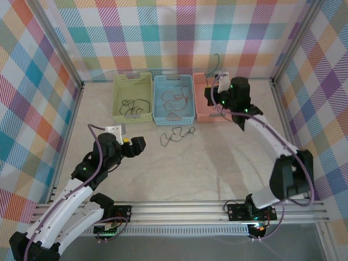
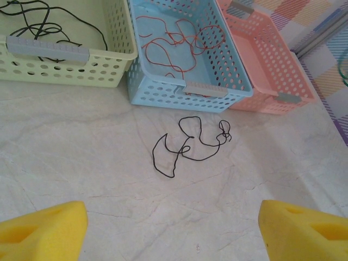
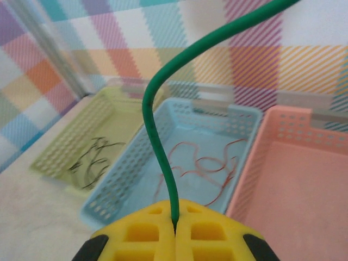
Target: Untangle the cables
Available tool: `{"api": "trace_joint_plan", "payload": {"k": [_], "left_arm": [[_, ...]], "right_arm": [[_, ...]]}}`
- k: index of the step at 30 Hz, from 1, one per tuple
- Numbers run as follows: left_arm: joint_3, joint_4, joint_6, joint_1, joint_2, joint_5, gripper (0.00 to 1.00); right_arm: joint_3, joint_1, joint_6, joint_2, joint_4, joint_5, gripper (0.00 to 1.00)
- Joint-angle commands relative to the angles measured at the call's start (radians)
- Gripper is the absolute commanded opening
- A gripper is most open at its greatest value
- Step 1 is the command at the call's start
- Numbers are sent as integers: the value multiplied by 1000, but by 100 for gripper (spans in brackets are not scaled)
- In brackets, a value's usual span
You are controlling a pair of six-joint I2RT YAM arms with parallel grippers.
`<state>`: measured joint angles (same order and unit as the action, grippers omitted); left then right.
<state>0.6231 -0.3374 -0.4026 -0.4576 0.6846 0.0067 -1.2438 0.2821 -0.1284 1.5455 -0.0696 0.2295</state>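
Observation:
My right gripper next takes the green cable outward and releases it over the far part of the pink basket's bare bottom.
A thin black cable (image 2: 190,144) lies in loose loops on the table in front of the blue basket (image 2: 138,81), also visible from above as the black cable (image 1: 176,135). My left gripper (image 2: 174,234) is open a little short of it, yellow fingertips (image 2: 43,228) wide apart and nothing between them; from above the left gripper (image 1: 141,144) sits left of the loops. My right gripper (image 3: 175,223) is shut on a green cable (image 3: 160,130) that rises from its jaws. It hangs as the right gripper (image 1: 219,82) over the pink basket (image 1: 202,111).
Three baskets stand in a row at the back: a green basket (image 1: 117,100) holding black cables (image 1: 135,106), the blue basket (image 1: 157,98) holding orange-red cables (image 2: 179,41), and the pink basket (image 2: 272,81) with a bare floor. Checkered walls enclose the table.

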Motion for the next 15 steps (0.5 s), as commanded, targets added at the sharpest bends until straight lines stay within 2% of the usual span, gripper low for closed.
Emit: {"api": "trace_joint_plan", "payload": {"k": [1,7,8,9,10,11,13,15], "left_arm": [[-14,34,1,-5,-18,-10,82],[-23,46,-1,-6,-16,3,82],[-25,47,0,-6,-14,6,82],[-29,50,-2,-6,-14,8,82],[-32,51,-2,-5,-13,7,82],[-34,51,-1,-5,-12,6,82],[-37,51,-2,-6,-8,1,82],[-46,85,-1,-5,-9,-1,82]], "right_arm": [[-128,-40,27,117,22,-34,0],[-356,-64,23,347,164,-123,1],[-377,-68,19,371,177,-120,7],[-395,-72,14,393,190,-109,22],[-411,-72,10,407,210,-99,29],[-424,-72,13,415,230,-87,31],[-415,-72,-2,406,240,-79,44],[-368,-72,-20,369,212,-80,49]]}}
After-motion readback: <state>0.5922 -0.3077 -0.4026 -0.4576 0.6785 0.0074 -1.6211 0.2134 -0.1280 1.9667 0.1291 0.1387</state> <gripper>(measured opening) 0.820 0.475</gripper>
